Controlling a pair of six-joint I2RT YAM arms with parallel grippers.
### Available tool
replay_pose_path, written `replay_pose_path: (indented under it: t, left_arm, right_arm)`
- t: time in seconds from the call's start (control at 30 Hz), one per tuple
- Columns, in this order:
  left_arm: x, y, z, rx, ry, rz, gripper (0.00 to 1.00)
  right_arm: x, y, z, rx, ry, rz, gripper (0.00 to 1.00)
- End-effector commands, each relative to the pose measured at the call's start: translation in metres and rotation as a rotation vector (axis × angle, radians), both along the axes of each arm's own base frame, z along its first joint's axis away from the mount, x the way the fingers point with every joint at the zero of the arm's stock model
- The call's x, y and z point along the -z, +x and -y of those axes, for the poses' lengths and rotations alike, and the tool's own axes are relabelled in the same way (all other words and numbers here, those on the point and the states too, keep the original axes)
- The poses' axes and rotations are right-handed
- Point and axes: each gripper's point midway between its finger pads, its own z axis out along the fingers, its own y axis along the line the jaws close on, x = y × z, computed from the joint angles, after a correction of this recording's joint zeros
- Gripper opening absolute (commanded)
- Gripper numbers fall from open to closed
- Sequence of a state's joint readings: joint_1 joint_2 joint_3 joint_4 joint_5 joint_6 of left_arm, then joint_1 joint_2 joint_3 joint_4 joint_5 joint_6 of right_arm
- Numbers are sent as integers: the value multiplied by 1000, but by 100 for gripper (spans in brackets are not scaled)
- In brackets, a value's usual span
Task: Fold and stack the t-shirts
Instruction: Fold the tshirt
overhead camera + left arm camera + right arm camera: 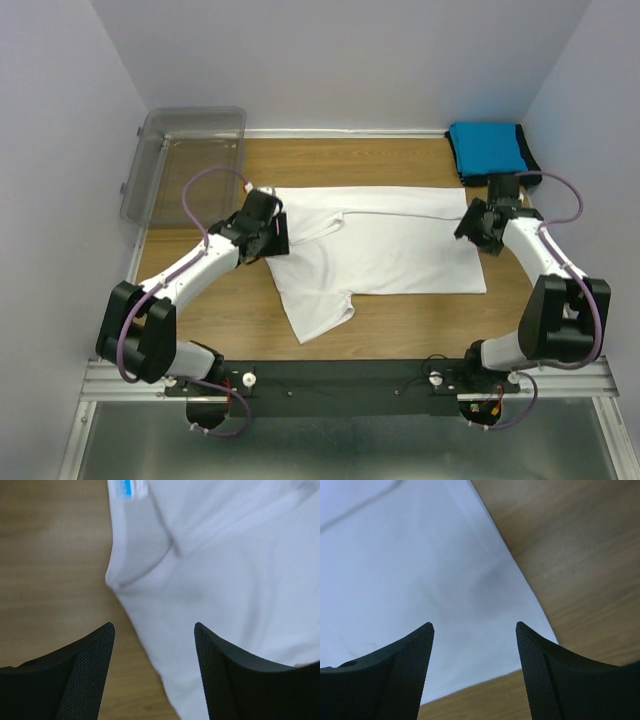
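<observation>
The white t-shirt's near corner is closer to my base than the open fingers of my right gripper, so next that gripper should go down and back onto it.
The white t-shirt [385,245] lies spread on the wooden table, partly folded, one sleeve [315,315] sticking out toward the near edge. My left gripper [275,235] is open and empty over its left edge by the collar; the left wrist view shows the shirt [225,580] and its blue neck label [126,487]. My right gripper [478,228] is open and empty over the shirt's right edge, whose corner shows in the right wrist view [445,580]. The folded blue t-shirt [487,150] lies on a black one [530,160] at the back right corner.
A clear plastic bin [185,160] stands at the back left. Bare wooden table [420,325] shows in front of the shirt. Pale walls close in the back and both sides.
</observation>
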State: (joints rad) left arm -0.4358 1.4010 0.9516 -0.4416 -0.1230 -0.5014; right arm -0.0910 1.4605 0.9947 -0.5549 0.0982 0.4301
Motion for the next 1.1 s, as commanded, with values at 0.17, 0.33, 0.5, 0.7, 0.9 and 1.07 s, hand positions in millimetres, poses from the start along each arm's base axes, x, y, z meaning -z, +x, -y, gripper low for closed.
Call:
replay_pose_path:
  t: [0.17, 0.33, 0.5, 0.7, 0.9, 1.07]
  left_arm:
    - [27, -73, -22, -15, 25, -140, 77]
    - [36, -80, -20, -13, 12, -160, 77]
    - [36, -79, -25, -30, 20, -132, 78]
    - [43, -78, -21, -34, -5, -129, 83]
    - [44, -79, -19, -24, -11, -121, 84]
    - [44, -79, -17, -17, -15, -118, 87]
  right_arm:
    - [40, -102, 9, 183, -30, -247, 75]
    - [53, -123, 13, 274, -33, -280, 74]
    - [56, -129, 22, 333, -52, -294, 70]
    - [62, -135, 29, 391, -53, -326, 65]
    - [66, -137, 36, 462, -53, -316, 57]
    - [82, -137, 33, 500, -3, -300, 51]
